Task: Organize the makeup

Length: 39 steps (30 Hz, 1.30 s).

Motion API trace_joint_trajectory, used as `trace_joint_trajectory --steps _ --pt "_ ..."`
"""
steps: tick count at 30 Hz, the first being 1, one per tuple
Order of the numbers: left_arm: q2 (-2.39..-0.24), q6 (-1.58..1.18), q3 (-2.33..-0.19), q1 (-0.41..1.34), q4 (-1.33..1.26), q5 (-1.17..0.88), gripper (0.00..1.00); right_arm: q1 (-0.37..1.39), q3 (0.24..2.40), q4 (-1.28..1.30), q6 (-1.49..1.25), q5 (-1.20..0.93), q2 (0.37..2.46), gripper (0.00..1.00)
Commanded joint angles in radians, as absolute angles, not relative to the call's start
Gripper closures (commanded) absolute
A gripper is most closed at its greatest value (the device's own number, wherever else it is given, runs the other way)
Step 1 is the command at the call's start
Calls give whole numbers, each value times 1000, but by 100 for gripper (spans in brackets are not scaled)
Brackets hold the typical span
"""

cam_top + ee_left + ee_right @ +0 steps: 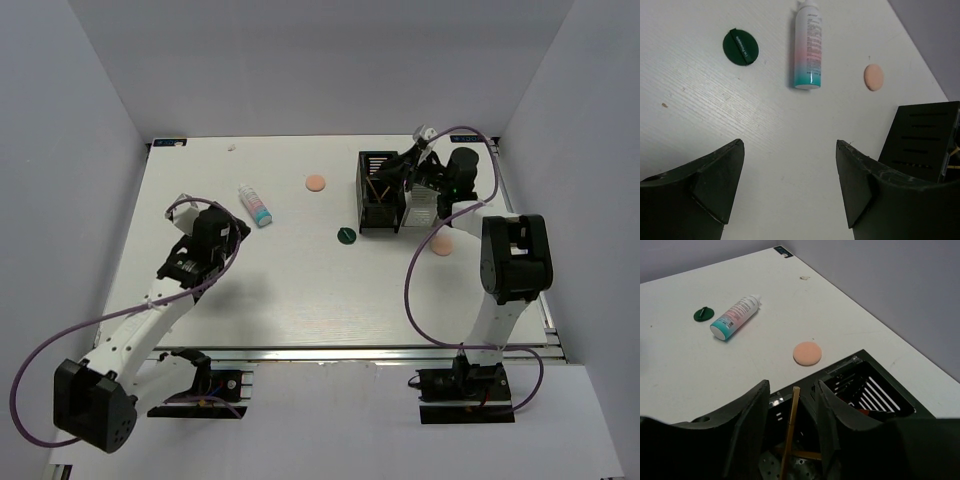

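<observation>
The white tube lies below and outward of the robot's left gripper. The left gripper should reach outward and lower its open fingers astride the tube's printed body [252, 201] [809, 42], which is narrower than their gap.
My right gripper [792, 390] hangs over the black organizer [875, 385] with its jaws apart. A thin tan stick [790, 430] stands between them in a compartment, touching neither finger. Another tan stick lies across the bottom. My left gripper [790, 150] is open and empty above bare table. The white tube with the pink-teal label [808, 50], a dark-green disc [740, 47] and a peach puff [873, 77] lie beyond it. In the top view the tube [256, 205], puff [316, 182] and disc [346, 235] lie left of the organizer [362, 190]. A second puff [441, 246] lies by the right arm.
A pale slotted organizer [422, 205] stands against the black one's right side, under my right arm. Grey walls close in the table on the left, back and right. The right arm's purple cable loops over the table near the second puff.
</observation>
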State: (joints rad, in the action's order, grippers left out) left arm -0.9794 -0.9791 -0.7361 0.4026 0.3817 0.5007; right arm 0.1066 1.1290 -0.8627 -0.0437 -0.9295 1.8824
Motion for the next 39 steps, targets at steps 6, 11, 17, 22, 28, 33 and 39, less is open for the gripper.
trace_joint_trajectory --steps 6,11,17,22,28,33,39 --pt "-1143 -994 -862 243 466 255 14 86 1172 -648 145 -968 1727 39" --pt "-1255 -934 -896 95 465 72 14 86 1161 -348 414 -1000 1582 11" --pt "-1435 -859 -1033 57 377 -78 16 86 1241 -40 522 -911 1539 11" --pt "-1756 -822 -1332 58 477 -100 16 86 1152 -75 460 -867 1436 11" --pt "-2010 -761 -1639 74 581 -69 13 86 1082 -78 420 -838 1381 11" --pt "-2138 -704 -1787 112 710 -14 12 86 1043 -103 408 -819 1344 11" --pt "-2197 -695 -1813 136 699 34 13 84 1025 -106 387 -833 1336 11"
